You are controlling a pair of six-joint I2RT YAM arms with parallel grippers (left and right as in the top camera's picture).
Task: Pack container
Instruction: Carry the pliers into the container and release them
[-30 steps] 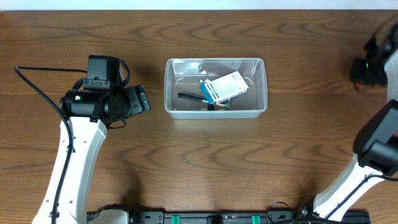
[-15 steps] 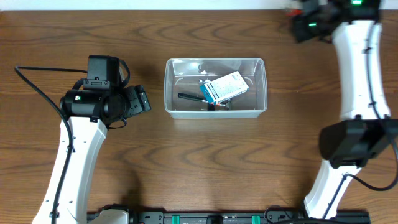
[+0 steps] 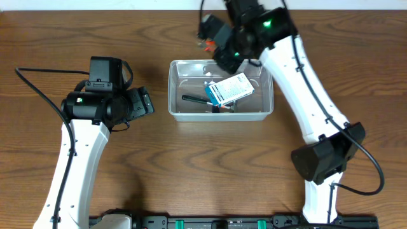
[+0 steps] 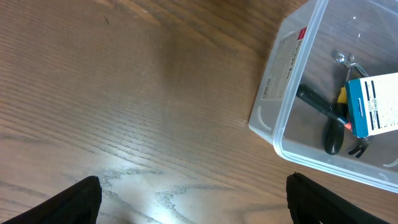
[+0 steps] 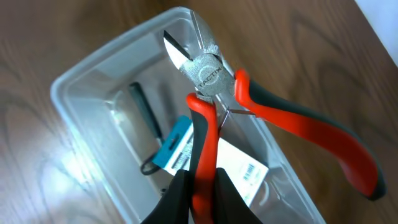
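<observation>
My right gripper will next move back and down onto the box's blue end and let go of the pliers there, because the pliers are still high above the box's far edge.
The clear plastic container sits mid-table; it also shows in the left wrist view and the right wrist view. Inside lie a blue and white box and a black-handled tool. My right gripper is shut on one handle of red and black cutting pliers and holds them above the container's far edge. My left gripper is open and empty over bare table left of the container.
The wooden table surrounds the container. The right arm reaches across the table's right side over the container. The left arm stands at the left.
The right arm has swung from the far right edge leftward, bringing the pliers over the container's far side. The left arm has not moved.
</observation>
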